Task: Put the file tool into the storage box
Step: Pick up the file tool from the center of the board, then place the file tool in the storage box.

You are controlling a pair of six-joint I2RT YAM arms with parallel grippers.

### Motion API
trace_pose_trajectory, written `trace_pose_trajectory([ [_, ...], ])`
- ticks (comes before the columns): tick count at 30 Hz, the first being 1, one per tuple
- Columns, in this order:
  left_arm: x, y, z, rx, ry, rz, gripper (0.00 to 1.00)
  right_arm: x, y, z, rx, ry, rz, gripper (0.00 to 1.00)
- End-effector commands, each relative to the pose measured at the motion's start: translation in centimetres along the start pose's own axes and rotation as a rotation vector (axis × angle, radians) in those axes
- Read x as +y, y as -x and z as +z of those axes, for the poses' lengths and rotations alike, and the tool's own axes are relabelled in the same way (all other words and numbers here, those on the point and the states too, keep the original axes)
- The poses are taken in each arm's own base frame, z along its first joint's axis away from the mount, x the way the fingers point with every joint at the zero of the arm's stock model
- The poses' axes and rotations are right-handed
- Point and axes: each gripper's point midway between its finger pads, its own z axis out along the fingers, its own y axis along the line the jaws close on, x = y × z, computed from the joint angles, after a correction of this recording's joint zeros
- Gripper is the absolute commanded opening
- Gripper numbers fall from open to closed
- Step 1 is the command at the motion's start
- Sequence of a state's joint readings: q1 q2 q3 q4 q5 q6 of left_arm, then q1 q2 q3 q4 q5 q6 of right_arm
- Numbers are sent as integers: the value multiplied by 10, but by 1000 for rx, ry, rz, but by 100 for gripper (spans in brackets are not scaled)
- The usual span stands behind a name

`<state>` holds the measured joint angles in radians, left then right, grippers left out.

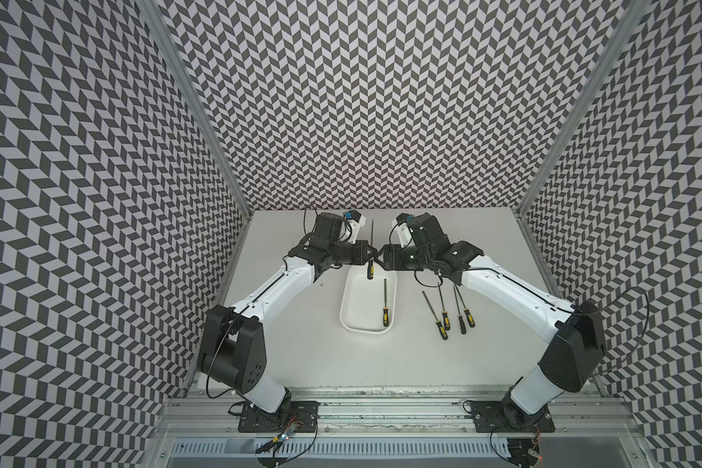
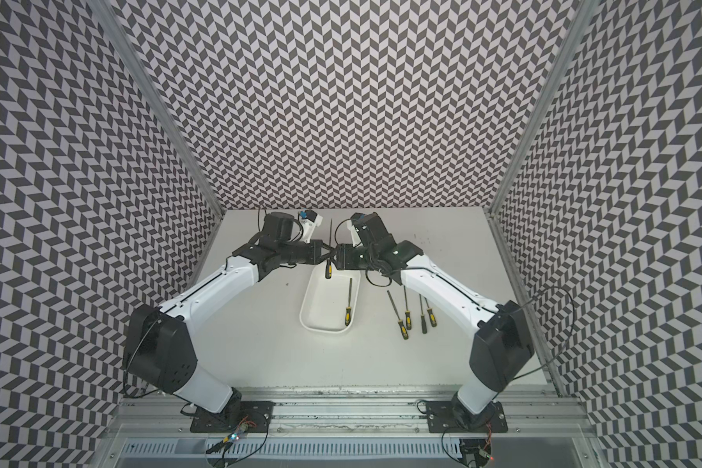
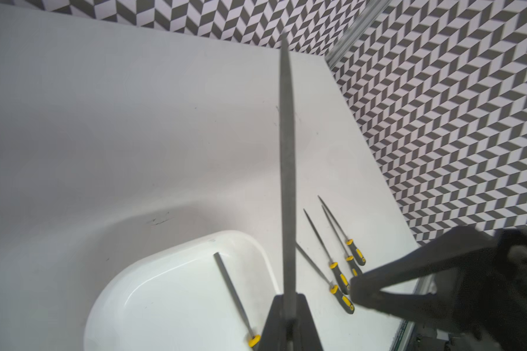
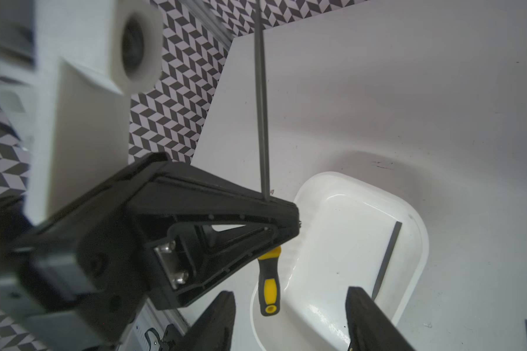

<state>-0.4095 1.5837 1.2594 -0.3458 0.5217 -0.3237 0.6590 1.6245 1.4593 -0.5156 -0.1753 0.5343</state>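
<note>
I should bring my left gripper down and back next, nearer my base, to the storage box's bare bottom (image 1: 376, 305) (image 3: 215, 310) beside the second file. I should release the tool there.
My left gripper (image 1: 370, 255) (image 3: 288, 322) is shut on the file tool (image 1: 369, 269) (image 2: 328, 270) (image 3: 286, 152) (image 4: 268, 285). It grips the grey blade just above the black-and-yellow handle. The tool hangs handle-down over the far end of the white storage box (image 1: 343, 312) (image 2: 305, 314) (image 3: 165, 267) (image 4: 347, 182). My right gripper (image 1: 378, 257) (image 4: 291, 299) faces the left one from the other side. It is open, with its fingers (image 3: 408, 267) spread either side of the handle and not touching it. A second file (image 1: 385, 304) (image 3: 232, 291) lies inside the box.
Several more files with yellow-and-black handles (image 1: 448, 312) (image 2: 412, 314) (image 3: 344, 267) lie side by side on the white table to the right of the box. Patterned walls enclose the table on three sides. Both arms reach inward and meet over the box's far end.
</note>
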Motion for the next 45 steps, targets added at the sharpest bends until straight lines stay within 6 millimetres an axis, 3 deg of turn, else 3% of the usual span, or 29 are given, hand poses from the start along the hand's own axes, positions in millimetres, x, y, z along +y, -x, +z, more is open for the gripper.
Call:
trace_pose_trajectory([
  [1, 20, -40, 2, 116, 77, -5, 0, -24, 37, -38, -168, -106, 39, 65],
  [4, 30, -68, 9, 185, 91, -51, 0, -40, 44, -45, -177, -130, 64, 65],
  [11, 33, -135, 36, 338, 86, -124, 0, -51, 32, -32, -117, -127, 67, 64],
  [16, 29, -152, 52, 387, 83, -149, 0, -50, 26, -29, -85, -114, 68, 64],
  [28, 43, -141, 90, 408, 123, -204, 1, -57, 18, -47, -100, -151, 50, 64],
  [33, 43, -142, 90, 418, 132, -217, 26, -56, 16, -49, -95, -143, 48, 64],
  [39, 40, -141, 82, 418, 141, -199, 29, -58, 10, -48, -77, -141, 57, 64],
  [43, 28, -122, 70, 381, 139, -173, 29, -80, -15, -41, -12, -213, 79, 63],
  [45, 20, -104, 59, 341, 150, -143, 30, -102, -42, -32, 53, -279, 91, 62],
])
